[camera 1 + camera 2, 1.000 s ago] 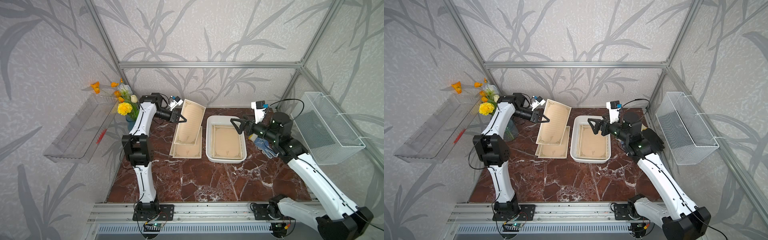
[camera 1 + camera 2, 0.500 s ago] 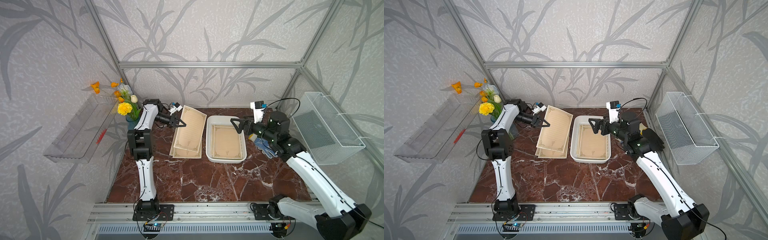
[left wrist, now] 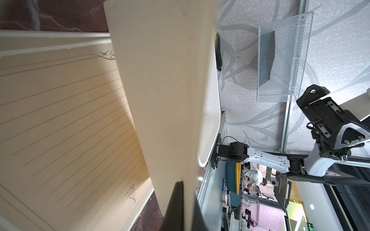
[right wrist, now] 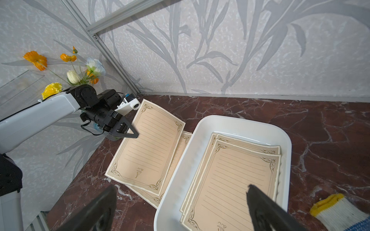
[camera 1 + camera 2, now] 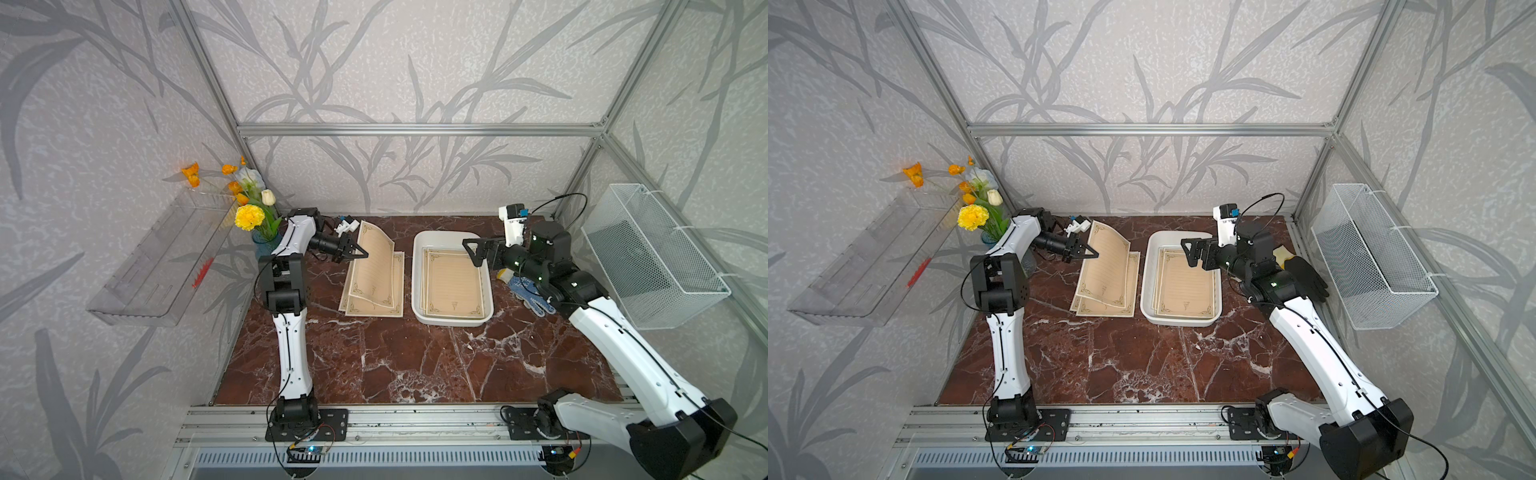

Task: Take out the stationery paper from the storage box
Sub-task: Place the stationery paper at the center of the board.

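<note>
Next, the left gripper moves down toward the flat sheets below it and releases the held sheet's edge, since the sheet is already over them but still raised.
The white storage box (image 5: 417, 286) stands at mid-table with a stack of tan stationery paper (image 5: 453, 282) inside it. Left of the box, more sheets (image 5: 399, 286) lie flat on the marble. My left gripper (image 5: 359, 251) is shut on the left edge of one sheet (image 5: 376, 266). That sheet's far end is lifted and curled, and its near end rests on the flat sheets. The left wrist view shows the sheet's pale back (image 3: 166, 100) pinched between my fingers. My right gripper (image 5: 473, 253) hangs open above the box's far right side with nothing in it (image 4: 181, 192).
A vase of flowers (image 5: 249, 212) stands behind my left arm, under a clear wall shelf (image 5: 158, 266). A white wire basket (image 5: 652, 253) hangs on the right wall. A knitted glove (image 5: 530, 291) lies right of the box.
My left gripper has come down and toward the left with its sheet, so the sheet now lies lower on the flat sheets. The right arm has hardly moved.
</note>
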